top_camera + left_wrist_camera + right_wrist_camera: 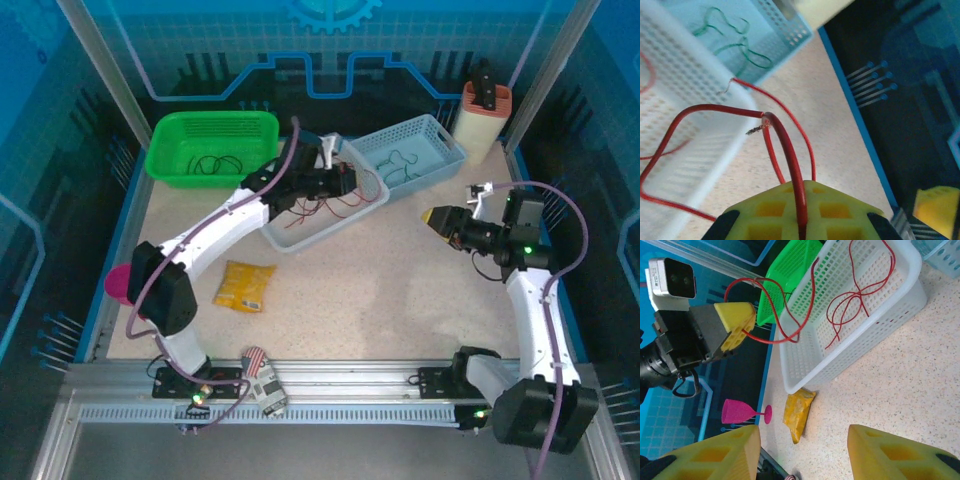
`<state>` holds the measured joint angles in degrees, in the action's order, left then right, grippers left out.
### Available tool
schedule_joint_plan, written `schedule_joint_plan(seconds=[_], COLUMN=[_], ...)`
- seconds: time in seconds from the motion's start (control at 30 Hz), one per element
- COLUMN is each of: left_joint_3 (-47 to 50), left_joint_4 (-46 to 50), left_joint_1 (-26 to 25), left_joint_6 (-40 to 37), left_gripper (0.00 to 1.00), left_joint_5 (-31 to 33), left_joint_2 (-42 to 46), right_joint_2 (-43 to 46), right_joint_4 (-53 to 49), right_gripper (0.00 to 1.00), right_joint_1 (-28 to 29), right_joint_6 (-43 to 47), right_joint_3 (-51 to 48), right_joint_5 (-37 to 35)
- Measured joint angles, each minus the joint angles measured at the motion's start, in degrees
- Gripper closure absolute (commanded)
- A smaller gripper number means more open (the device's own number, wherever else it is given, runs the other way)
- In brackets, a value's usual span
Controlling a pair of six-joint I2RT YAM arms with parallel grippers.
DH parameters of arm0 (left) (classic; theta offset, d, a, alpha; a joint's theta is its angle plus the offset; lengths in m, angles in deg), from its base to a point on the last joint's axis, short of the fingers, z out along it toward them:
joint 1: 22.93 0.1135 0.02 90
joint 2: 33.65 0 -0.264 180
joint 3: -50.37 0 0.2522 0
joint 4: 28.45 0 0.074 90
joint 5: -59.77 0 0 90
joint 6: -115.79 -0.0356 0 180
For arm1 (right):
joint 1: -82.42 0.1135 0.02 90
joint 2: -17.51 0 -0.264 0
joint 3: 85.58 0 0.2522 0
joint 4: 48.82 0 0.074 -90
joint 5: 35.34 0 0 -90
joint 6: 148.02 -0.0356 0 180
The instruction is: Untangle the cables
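My left gripper will next move toward the green basket, go down over more red loops and release the cable, because those loops lie in the white basket (290, 238).
My left gripper (801, 200) is shut on a red cable (785, 145), which runs up from between its yellow fingers and loops back toward the white basket (685, 125). In the top view the left gripper (345, 180) hangs over that white basket (290, 238), where more red cable (335, 205) lies. The right wrist view shows the lifted red strand (775, 315) hanging in loops from the left gripper (737, 325), separate from the red cable inside the basket. My right gripper (802, 437) is open and holds nothing. It hovers over bare table to the right of the basket (435, 216).
A green basket (170, 165) with black cables (215, 163) stands at the back left. A blue basket (445, 150) holding a dark green cable (735, 47) stands at the back right. A yellow packet (245, 285), a pink glass (740, 411) and a tan container (480, 120) are nearby.
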<state>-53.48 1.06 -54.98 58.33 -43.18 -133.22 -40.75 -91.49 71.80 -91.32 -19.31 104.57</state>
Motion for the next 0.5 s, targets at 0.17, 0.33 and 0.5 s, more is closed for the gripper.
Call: schedule_joint_plan(seconds=[0.17,0.33,0.5], left_joint_3=[3.2,5.8,6.3], left_joint_4=[0.1,0.0,0.2], left_joint_1=[4.4,7.3,9.5], left_joint_6=[-1.0,-1.5,-2.1], left_gripper=[1.00,1.00,1.00], left_joint_5=[0.7,0.8,0.7], left_joint_2=[1.5,1.6,0.9], right_joint_2=[-2.2,-4.9,-6.8], right_joint_4=[0.3,0.2,0.2], right_gripper=[0.50,0.50,0.50], right_joint_1=[2.7,5.5,8.0], right_joint_6=[-0.3,-0.4,-0.4], right_joint_3=[0.9,2.4,3.4], right_joint_5=[-2.0,-4.4,-5.9])
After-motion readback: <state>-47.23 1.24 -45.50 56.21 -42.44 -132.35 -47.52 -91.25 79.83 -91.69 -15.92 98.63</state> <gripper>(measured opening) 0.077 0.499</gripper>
